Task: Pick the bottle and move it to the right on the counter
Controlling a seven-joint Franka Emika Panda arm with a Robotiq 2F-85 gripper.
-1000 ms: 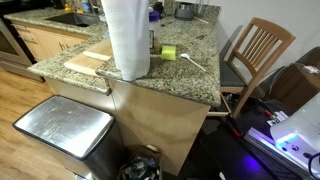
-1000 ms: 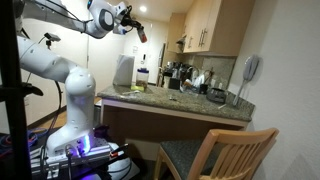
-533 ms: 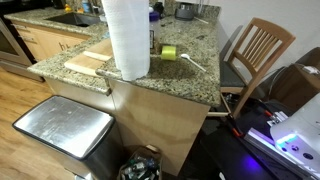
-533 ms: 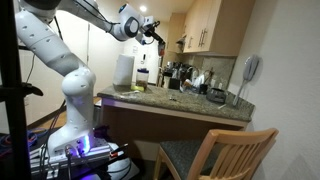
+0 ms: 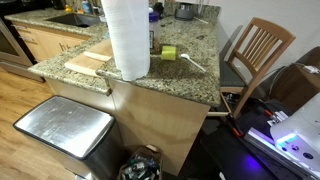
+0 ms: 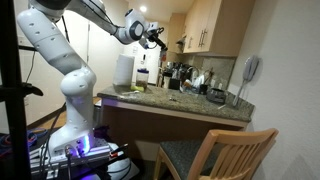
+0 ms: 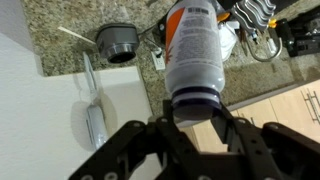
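Observation:
The open spot on the bare granite near the counter's chair-side edge lies well below my gripper, so my gripper should move down toward it and release the bottle (image 7: 192, 50) there.
In the wrist view the bottle (image 7: 192, 50) is white with an orange label and a dark cap. It hangs between my fingers, cap end toward the camera, and my gripper (image 7: 195, 115) is shut on it just by the cap. Below it lies the speckled granite counter (image 7: 80, 20). In an exterior view the gripper (image 6: 155, 38) hangs high above the counter (image 6: 180, 103), over its far end near the paper towel roll (image 6: 124, 70). The arm is out of frame in the exterior view of the counter (image 5: 190, 75) from the roll's side.
A tall paper towel roll (image 5: 127, 38) stands at the counter's near corner beside a pale cutting board (image 5: 88, 62). A yellow-green round object (image 5: 168, 52) lies behind the roll. A wooden chair (image 5: 255, 50) and a steel bin (image 5: 65, 130) stand beside the counter. Appliances (image 6: 205, 85) crowd the counter by the wall.
Over the last second the arm has swung the gripper and bottle toward the cabinets, still high over the counter. Since half a second ago it has shifted only slightly.

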